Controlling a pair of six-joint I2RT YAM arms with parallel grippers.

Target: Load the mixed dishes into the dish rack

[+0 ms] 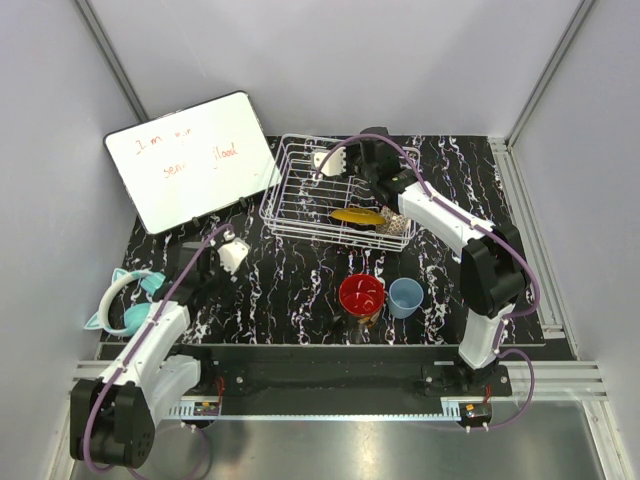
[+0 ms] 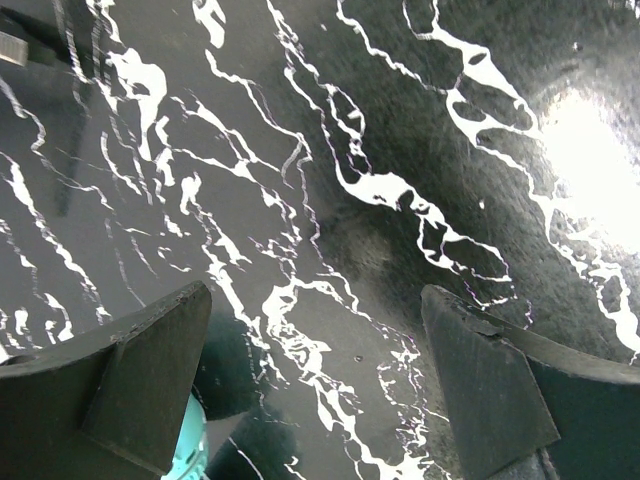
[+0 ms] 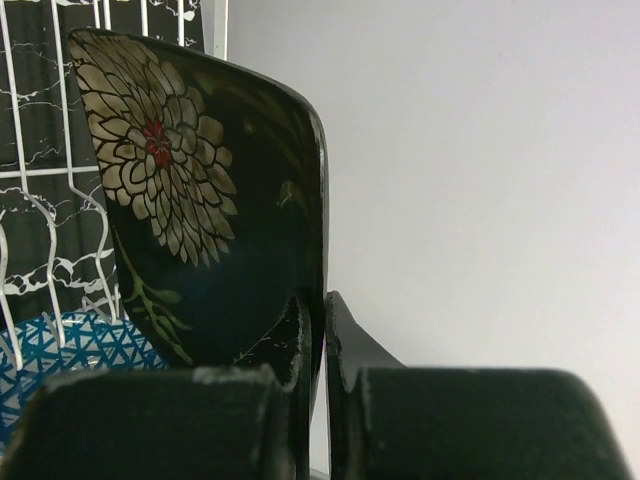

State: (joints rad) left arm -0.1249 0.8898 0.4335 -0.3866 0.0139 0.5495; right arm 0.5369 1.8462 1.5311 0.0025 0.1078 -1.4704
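The dark floral dish point(image 3: 200, 200) is already upright above the rack, so my right gripper should lower next toward the far wires beside the blue patterned bowl and release.
My right gripper point(image 3: 325, 310) is shut on the rim of the dark floral dish point(image 3: 200, 200) and holds it upright over the far side of the white wire dish rack point(image 1: 300, 190). The rack's wires point(image 3: 60, 170) and the blue patterned bowl point(image 3: 70, 350) show behind the dish. In the top view the yellow-and-dark plate point(image 1: 358, 215) and the patterned bowl point(image 1: 398, 225) sit in the rack. The red bowl point(image 1: 361, 293) and pale blue cup point(image 1: 405, 297) stand on the table in front of it. My left gripper point(image 2: 320, 340) is open and empty above bare marbled table.
The teal cat-ear headphones point(image 1: 125, 305) lie at the left edge; a teal bit point(image 2: 185, 450) shows by my left finger. The white writing board point(image 1: 190, 160) leans at the back left. Grey walls close in the table on three sides.
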